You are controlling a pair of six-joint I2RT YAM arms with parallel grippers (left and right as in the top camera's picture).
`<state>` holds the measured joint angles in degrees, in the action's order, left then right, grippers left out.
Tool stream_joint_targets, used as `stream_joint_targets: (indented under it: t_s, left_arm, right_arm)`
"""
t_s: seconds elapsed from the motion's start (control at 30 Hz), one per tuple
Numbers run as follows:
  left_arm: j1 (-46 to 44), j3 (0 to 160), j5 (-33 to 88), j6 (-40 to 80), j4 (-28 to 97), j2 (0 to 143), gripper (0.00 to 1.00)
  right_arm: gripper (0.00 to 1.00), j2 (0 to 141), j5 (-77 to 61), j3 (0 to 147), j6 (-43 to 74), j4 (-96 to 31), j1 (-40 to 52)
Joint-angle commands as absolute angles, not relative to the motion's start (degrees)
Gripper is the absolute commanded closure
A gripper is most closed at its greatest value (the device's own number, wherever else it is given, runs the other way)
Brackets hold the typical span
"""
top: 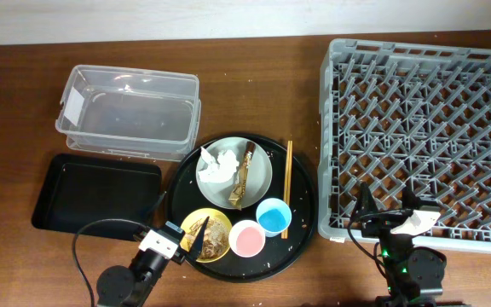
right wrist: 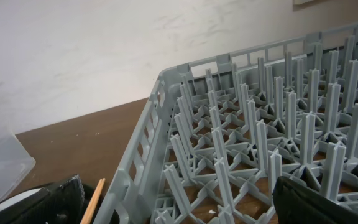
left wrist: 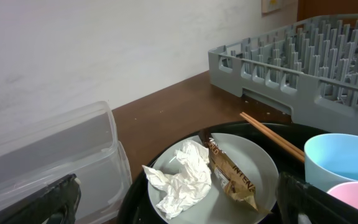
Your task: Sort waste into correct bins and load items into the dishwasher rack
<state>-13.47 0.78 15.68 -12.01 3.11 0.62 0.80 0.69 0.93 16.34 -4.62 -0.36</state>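
I will raise my left gripper next, then bring it down onto the rim of the pink cup (top: pixel 246 238) beside the yellow bowl.
A grey-green plate (top: pixel 258 177) on a round black tray (top: pixel 301 234) holds crumpled white tissue (top: pixel 220 165) and a brown-and-gold wrapper (top: pixel 243 176). Food scraps (top: pixel 212 236) fill a yellow bowl (top: pixel 191 224). A pink cup (top: pixel 246 238), a blue cup (top: pixel 273 216) and chopsticks (top: pixel 287 188) lie beside them. The grey rack (top: pixel 420 128) stands right, a clear tub (top: pixel 130 111) and black tray bin (top: pixel 96 191) left. My left gripper (top: pixel 177 230) is open and empty over the yellow bowl; tissue (left wrist: pixel 180 177) and wrapper (left wrist: pixel 232 174) lie ahead. My right gripper (top: pixel 387 207) is open over the rack's front edge (right wrist: pixel 166 149).
The round black tray carries scattered crumbs. Black cables loop beside both grippers. Bare brown table lies between the tub and the rack (left wrist: pixel 303 62). A white wall stands behind the table.
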Motion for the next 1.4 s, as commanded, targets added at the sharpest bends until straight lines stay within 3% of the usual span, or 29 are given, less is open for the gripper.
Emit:
stream_joint_targets:
  t_s: [0.0, 0.67, 0.77, 0.9, 1.0, 1.13, 1.37]
  left_arm:
    - [-13.32, 0.54, 16.32, -12.32, 3.25, 0.36, 0.0]
    - [-13.32, 0.54, 16.32, -12.32, 3.22, 0.36, 0.0]
    - [-13.32, 0.54, 18.17, -12.29, 2.17, 0.36, 0.0]
    - [-13.32, 0.54, 31.81, -10.94, -4.8, 0.36, 0.0]
    - [-13.32, 3.27, 31.7, -2.09, -8.43, 0.45, 0.0]
    - [-13.32, 21.56, 27.55, -2.11, 9.61, 7.64, 0.0]
    - [-13.32, 52.42, 28.73, -2.15, 35.7, 37.26, 0.0]
  right_arm:
    - [0.02, 0.32, 0.45, 0.32, 16.51, -4.49, -0.73]
    - [0.02, 0.32, -1.15, 0.32, 16.62, -4.45, -0.71]
    - [0.02, 0.43, -13.67, 0.34, 20.18, -3.36, -0.71]
    - [0.02, 0.47, -37.76, 1.15, 21.17, -4.21, -0.71]
    - [0.02, 0.47, -42.04, 6.28, 23.46, -10.85, -0.71]
    - [0.02, 5.93, -41.39, 22.9, 22.9, -28.27, -0.71]
    - [0.02, 36.77, -32.27, 52.88, 14.31, -62.39, -0.73]
